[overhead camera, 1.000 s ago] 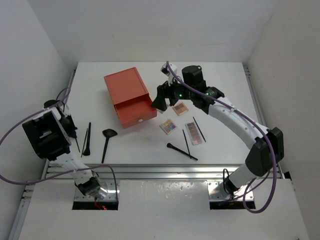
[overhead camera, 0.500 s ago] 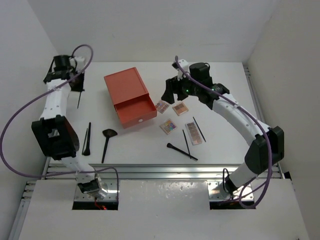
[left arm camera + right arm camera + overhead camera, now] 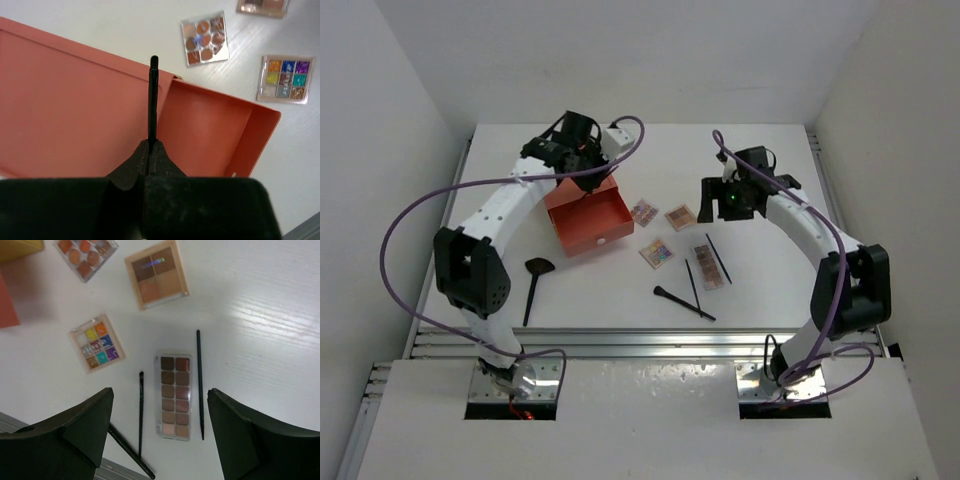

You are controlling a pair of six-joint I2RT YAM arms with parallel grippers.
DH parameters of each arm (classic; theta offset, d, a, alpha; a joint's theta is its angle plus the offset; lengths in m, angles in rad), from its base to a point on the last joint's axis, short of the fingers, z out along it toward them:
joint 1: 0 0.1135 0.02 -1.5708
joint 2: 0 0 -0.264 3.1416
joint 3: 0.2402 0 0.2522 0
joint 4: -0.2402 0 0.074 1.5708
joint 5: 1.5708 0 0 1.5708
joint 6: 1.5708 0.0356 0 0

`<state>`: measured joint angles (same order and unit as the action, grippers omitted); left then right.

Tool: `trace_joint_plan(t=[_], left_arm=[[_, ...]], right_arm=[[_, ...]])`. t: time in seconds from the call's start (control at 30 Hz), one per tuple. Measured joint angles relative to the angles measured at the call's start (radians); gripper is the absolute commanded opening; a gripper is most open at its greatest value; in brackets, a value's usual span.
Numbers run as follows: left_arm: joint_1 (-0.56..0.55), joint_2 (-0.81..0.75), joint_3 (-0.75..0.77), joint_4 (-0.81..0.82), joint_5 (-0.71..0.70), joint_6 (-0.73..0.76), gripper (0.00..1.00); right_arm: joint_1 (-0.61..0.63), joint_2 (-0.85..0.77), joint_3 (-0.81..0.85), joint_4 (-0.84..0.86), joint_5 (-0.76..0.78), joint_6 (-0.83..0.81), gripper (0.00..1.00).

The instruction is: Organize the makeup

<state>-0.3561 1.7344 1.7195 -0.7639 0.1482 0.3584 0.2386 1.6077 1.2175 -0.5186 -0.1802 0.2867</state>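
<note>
I need to move the pencil back with my left gripper next, then lower it and let go of it inside the open drawer (image 3: pixel 591 217) (image 3: pixel 205 135), because the pencil still sticks out over the top of the box.
My left gripper (image 3: pixel 151 146) is shut on a thin black pencil (image 3: pixel 153 95) and holds it above the orange drawer box (image 3: pixel 75 110), by its open drawer (image 3: pixel 205 135). In the top view this gripper (image 3: pixel 582 162) is over the box (image 3: pixel 582 205). My right gripper (image 3: pixel 160 392) is open and empty above the long brown palette (image 3: pixel 175 396). Around it lie a colourful palette (image 3: pixel 97 342), a brown four-pan palette (image 3: pixel 156 275), a round-pan palette (image 3: pixel 86 255), a black pencil (image 3: pixel 199 382) and a thin brush (image 3: pixel 141 412).
A thicker black brush (image 3: pixel 684 303) lies near the front edge of the table. A fan brush (image 3: pixel 533 285) lies at the front left. The left arm's lower link (image 3: pixel 470 270) stands over the left side of the table.
My left arm has swung from the far left to over the orange box, with the black pencil in its grip. My right gripper has drawn back to the right, away from the drawer.
</note>
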Motion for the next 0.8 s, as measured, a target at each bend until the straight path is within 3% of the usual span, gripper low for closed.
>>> trace_joint_plan(t=[0.1,0.13,0.23,0.33,0.47,0.53,0.57,0.8], left_arm=[[-0.017,0.063,-0.004,-0.024,-0.019,0.004,0.00],[-0.017,0.068,-0.012,-0.028,-0.024,0.007,0.00],[-0.017,0.064,-0.039,-0.039,-0.037,0.015,0.00],[-0.022,0.063,-0.061,-0.040,-0.042,0.022,0.00],[-0.037,0.063,-0.092,-0.045,-0.046,0.027,0.24],[-0.038,0.063,-0.095,-0.048,-0.049,0.025,0.26],[-0.038,0.063,-0.095,-0.048,-0.049,0.023,0.31],[-0.038,0.060,-0.095,-0.049,-0.065,0.021,0.37]], right_arm=[[-0.024,0.016,-0.006,-0.031,0.009,-0.023,0.65],[-0.031,0.027,-0.005,-0.036,0.011,-0.033,0.55],[-0.055,0.081,0.002,-0.058,0.012,-0.069,0.40],[-0.074,0.165,0.027,-0.092,0.007,-0.092,0.38],[-0.088,0.256,0.032,-0.122,-0.012,-0.113,0.34],[-0.088,0.280,0.032,-0.135,-0.014,-0.123,0.34],[-0.088,0.286,0.032,-0.143,-0.014,-0.126,0.32],[-0.088,0.289,-0.008,-0.138,-0.014,-0.132,0.32]])
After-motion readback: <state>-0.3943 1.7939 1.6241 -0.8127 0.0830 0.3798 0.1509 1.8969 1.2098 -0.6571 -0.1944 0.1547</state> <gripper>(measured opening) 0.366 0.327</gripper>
